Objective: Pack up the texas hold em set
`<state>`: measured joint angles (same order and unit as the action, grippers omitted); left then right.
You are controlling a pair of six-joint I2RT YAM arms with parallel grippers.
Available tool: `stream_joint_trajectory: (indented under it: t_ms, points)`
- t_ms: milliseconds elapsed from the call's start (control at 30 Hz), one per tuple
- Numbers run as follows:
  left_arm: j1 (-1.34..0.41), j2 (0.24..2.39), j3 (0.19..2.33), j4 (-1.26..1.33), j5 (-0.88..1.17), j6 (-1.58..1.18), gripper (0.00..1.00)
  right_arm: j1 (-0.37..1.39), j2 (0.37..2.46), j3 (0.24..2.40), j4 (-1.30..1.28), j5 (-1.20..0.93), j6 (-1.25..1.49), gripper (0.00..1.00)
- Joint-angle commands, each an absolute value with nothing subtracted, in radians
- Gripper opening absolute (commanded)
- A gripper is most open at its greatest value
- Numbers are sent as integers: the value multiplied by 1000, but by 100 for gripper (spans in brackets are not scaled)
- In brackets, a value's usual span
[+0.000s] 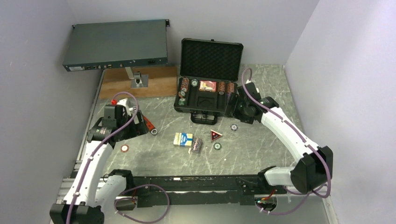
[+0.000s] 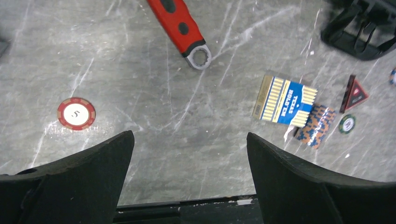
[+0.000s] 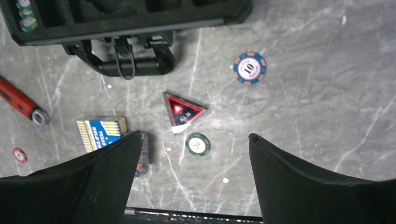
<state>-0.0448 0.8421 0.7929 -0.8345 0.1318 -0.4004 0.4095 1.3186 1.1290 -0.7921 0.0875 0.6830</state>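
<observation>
My right gripper needs to move back and down next, with its fingers on both sides of the near half of the chip stack and clear of the card box, because the tipped chip stack (image 1: 196, 145) is below and back.
The black case (image 1: 198, 106) lies open at the back centre, lid up, with chip rows and a card deck in its foam. On the table in front lie the blue-yellow card box (image 1: 183, 139) (image 2: 285, 100) (image 3: 100, 133), a tipped blue-orange chip stack (image 1: 196, 145) (image 2: 317, 125), the red triangular token (image 1: 215, 135) (image 3: 183, 109), a green chip (image 1: 217, 145) (image 3: 197, 144) and a blue chip (image 1: 234, 127) (image 3: 250, 67). A red chip (image 1: 124, 148) (image 2: 76, 114) lies alone at the left. My left gripper (image 2: 189, 134) hangs open and empty right of it. My right gripper (image 3: 195, 134) is open and empty beside the case's right front corner.
A red-handled wrench (image 1: 148, 125) (image 2: 180, 25) lies by the left gripper. A large grey electronics box (image 1: 116, 44) and a wooden board (image 1: 140, 81) with a metal bracket sit at the back left. The case handle (image 3: 126, 65) sticks out forward. Walls close in on both sides.
</observation>
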Motion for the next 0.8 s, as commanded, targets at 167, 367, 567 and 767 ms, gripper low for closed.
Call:
stream_joint_trajectory:
  t_ms: [167,367,567,767]
  points:
    - [-350,837,807,-772,27,-388,99,415,1249,1057,-793,76,725,89]
    - [-403,770,844,-827,77,-363,100,499,1260,1090,-796,55,840,88]
    - [-405,674,825,-794,157,-340,100,623,1238,1059,-707,55,985,88]
    - [-405,610,791,-754,197,-337,100,742,1285,1029,-652,47,1088,87]
